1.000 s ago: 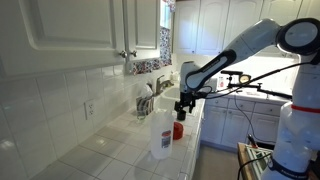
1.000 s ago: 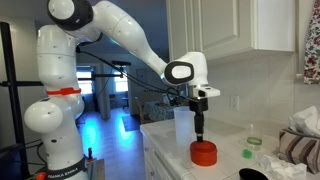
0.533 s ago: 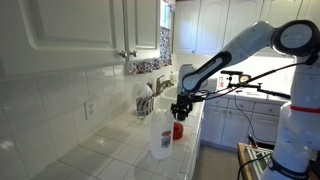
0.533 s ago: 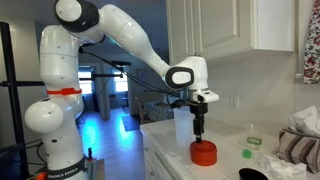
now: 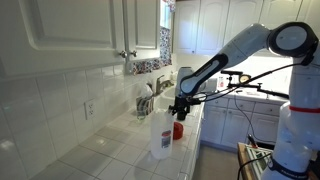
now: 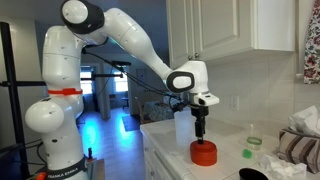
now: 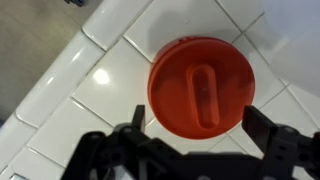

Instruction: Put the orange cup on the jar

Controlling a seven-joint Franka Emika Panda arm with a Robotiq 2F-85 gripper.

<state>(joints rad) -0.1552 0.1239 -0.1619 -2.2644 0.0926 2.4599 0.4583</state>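
Note:
My gripper will next move down until its open fingers are on both sides of the raised line [image 6: 204, 146] [image 7: 203, 96] below it on the orange lid, because that narrow line fits between them.
The orange lid lies on the white tiled counter, its top with a raised ridge facing my wrist camera. It also shows in both exterior views [image 5: 178, 130] [image 6: 204, 153]. My gripper [image 7: 198, 130] is open just above it, one finger on each side of the orange lid's near edge, not touching it. In the exterior views the gripper [image 5: 180, 112] [image 6: 201, 133] points straight down over the orange lid. The jar [image 5: 161, 135] [image 6: 183, 130], a tall clear plastic container, stands right beside the orange lid.
The counter's front edge [image 7: 60, 60] runs close to the orange lid. A sink with a faucet [image 5: 150, 103] lies behind the jar. A green lid [image 6: 246, 154] and a cloth [image 6: 298, 150] lie further along the counter. Upper cabinets [image 5: 70, 35] hang above.
The gripper has come down a little toward the orange lid. The orange lid and jar have not moved.

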